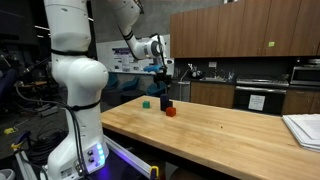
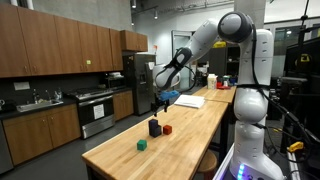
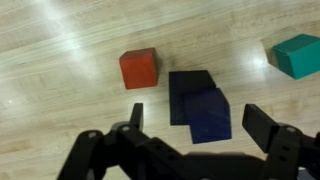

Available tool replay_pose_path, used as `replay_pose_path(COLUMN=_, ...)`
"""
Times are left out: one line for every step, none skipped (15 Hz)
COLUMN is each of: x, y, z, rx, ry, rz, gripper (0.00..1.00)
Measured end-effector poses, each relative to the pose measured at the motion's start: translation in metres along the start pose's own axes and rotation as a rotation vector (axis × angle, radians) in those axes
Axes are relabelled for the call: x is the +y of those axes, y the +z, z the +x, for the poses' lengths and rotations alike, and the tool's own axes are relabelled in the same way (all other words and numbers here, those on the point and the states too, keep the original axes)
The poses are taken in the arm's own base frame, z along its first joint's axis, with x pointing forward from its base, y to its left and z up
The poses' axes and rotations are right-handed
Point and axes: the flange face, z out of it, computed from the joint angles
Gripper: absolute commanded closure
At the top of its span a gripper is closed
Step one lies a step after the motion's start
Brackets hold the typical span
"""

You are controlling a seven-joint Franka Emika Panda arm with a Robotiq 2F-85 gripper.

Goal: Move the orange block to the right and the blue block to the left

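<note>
My gripper turns its fingers square to the sides of the blue block (image 2: 154, 123) (image 3: 202, 108) next and lowers them around it, as it lies crooked below atop a black one.
The orange block (image 3: 138, 68) is a small red-orange cube on the wooden table; it shows in both exterior views (image 1: 171, 112) (image 2: 167, 129). The blue block (image 3: 202, 108) is dark navy and stands right beside it. It looks near-black, and taller than the others, in both exterior views (image 1: 167, 103) (image 2: 154, 127). My gripper (image 3: 200, 125) is open and empty. It hangs well above the blue block, with one finger on each side of it in the wrist view. It also shows in both exterior views (image 1: 165, 72) (image 2: 163, 100).
A green-teal cube (image 3: 297, 54) lies apart from the other blocks (image 1: 146, 102) (image 2: 141, 145). A white stack of papers (image 1: 303, 128) sits at one end of the table (image 1: 215, 135). Kitchen cabinets and an oven stand behind.
</note>
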Motion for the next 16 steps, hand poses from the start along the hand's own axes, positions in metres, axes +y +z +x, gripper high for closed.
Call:
replay_pose_path(x=-0.011, y=-0.003, z=-0.003, rx=0.000, ry=-0.030, rz=0.007, gripper=0.00)
replay_pose_path(x=-0.022, y=-0.004, z=-0.005, rx=0.001, ry=-0.059, rz=0.009, gripper=0.00)
replay_pose_path(x=-0.031, y=-0.005, z=-0.007, rx=0.002, ry=-0.086, rz=0.009, gripper=0.00)
replay_pose_path(x=-0.039, y=-0.004, z=-0.008, rx=0.003, ry=-0.111, rz=0.002, gripper=0.00)
replay_pose_path(x=-0.043, y=-0.003, z=-0.007, rx=0.007, ry=-0.136, rz=-0.012, gripper=0.00)
replay_pose_path(x=-0.046, y=-0.001, z=-0.005, rx=0.010, ry=-0.157, rz=-0.026, gripper=0.00)
replay_pose_path(x=-0.046, y=0.001, z=-0.001, rx=0.013, ry=-0.173, rz=-0.040, gripper=0.00)
replay_pose_path(x=-0.045, y=0.003, z=0.003, rx=0.015, ry=-0.185, rz=-0.054, gripper=0.00)
replay_pose_path(x=-0.043, y=0.006, z=0.008, rx=0.015, ry=-0.191, rz=-0.063, gripper=0.00)
replay_pose_path(x=-0.040, y=0.010, z=0.013, rx=0.013, ry=-0.193, rz=-0.068, gripper=0.00)
replay_pose_path(x=-0.037, y=0.013, z=0.018, rx=0.008, ry=-0.195, rz=-0.069, gripper=0.00)
replay_pose_path(x=-0.034, y=0.017, z=0.022, rx=0.003, ry=-0.201, rz=-0.071, gripper=0.00)
replay_pose_path(x=-0.032, y=0.021, z=0.026, rx=-0.004, ry=-0.207, rz=-0.071, gripper=0.00)
replay_pose_path(x=-0.030, y=0.025, z=0.030, rx=-0.012, ry=-0.214, rz=-0.070, gripper=0.00)
replay_pose_path(x=-0.030, y=0.029, z=0.034, rx=-0.019, ry=-0.223, rz=-0.067, gripper=0.00)
replay_pose_path(x=-0.030, y=0.033, z=0.037, rx=-0.027, ry=-0.233, rz=-0.066, gripper=0.00)
